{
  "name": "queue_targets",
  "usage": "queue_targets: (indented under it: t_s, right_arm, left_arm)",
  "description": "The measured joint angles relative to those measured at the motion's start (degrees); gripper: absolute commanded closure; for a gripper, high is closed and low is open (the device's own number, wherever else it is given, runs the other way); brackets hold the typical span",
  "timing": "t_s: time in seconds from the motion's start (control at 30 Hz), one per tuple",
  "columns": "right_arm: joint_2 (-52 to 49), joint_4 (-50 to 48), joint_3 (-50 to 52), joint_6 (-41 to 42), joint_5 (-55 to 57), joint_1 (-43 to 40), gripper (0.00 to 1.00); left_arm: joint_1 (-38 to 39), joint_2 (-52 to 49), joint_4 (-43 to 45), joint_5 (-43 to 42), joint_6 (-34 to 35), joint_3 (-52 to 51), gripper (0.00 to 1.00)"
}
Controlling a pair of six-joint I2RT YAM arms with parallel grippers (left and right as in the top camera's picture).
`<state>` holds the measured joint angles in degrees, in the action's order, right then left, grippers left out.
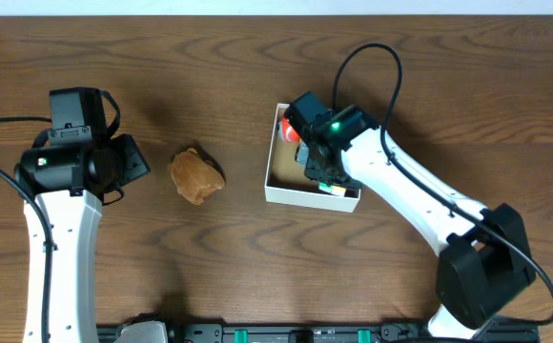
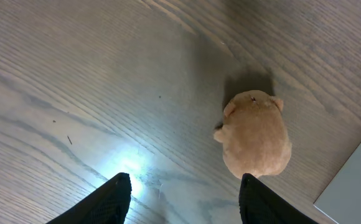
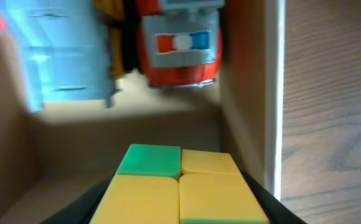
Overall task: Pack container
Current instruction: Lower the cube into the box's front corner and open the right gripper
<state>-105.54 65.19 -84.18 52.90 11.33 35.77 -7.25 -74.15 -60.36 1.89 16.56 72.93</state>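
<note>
The right gripper lowers the cube (image 3: 179, 186) onto the bare box bottom below it, beside the orange toy car's end, next and releases it on that clear patch.
The container (image 1: 281, 190) is a small square box with white walls and a tan inside, at the table's middle. My right gripper (image 1: 322, 171) is down inside it, shut on a yellow and green puzzle cube (image 3: 179, 186). An orange toy car (image 3: 180, 46) and a light blue toy (image 3: 65, 56) lie in the box's far part, by its inner wall (image 3: 246, 124). A tan plush toy (image 1: 196, 174) lies on the table left of the box; it shows in the left wrist view (image 2: 257, 135) too. My left gripper (image 2: 183, 199) is open and empty, hovering just short of the plush.
The wooden table (image 1: 210, 76) stretches all round. The container's white corner (image 2: 355, 183) shows at the right edge of the left wrist view. A black rail (image 1: 296, 333) runs along the front edge.
</note>
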Motion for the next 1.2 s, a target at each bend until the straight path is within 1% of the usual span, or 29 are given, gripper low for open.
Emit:
queue_targets:
  t_s: [0.2,0.43,0.6,0.63,0.67,0.8,0.93,1.2]
  right_arm:
    - [-0.94,-0.11,0.50,-1.66,-0.37,-2.80,0.98]
    - [-0.94,1.31,0.52,-5.07,-1.66,-3.19,0.96]
    - [-0.96,2.73,0.52,-9.79,-2.73,-3.13,0.92]
    - [-0.94,2.89,0.52,-11.04,-2.82,-3.13,0.89]
    - [-0.94,2.95,0.52,-12.35,-2.84,-3.13,0.88]
    - [-0.96,2.99,0.52,-17.68,-2.95,-3.13,0.88]
    - [-0.96,2.49,0.55,-21.09,-2.91,-3.13,0.91]
    - [-0.94,-2.54,1.81,-22.14,-2.82,-3.13,0.91]
  left_arm:
    - [0.00,0.00,0.02,0.00,0.00,0.00,0.43]
    - [0.00,0.00,0.02,0.00,0.00,0.00,0.43]
    - [0.00,0.00,0.02,0.00,0.00,0.00,0.43]
    - [0.00,0.00,0.02,0.00,0.00,0.00,0.43]
    - [0.00,0.00,0.02,0.00,0.02,0.00,0.43]
    - [0.00,0.00,0.02,0.00,0.00,0.00,0.43]
    - [0.00,0.00,0.02,0.00,0.00,0.00,0.43]
    - [0.00,0.00,0.02,0.00,0.00,0.00,0.43]
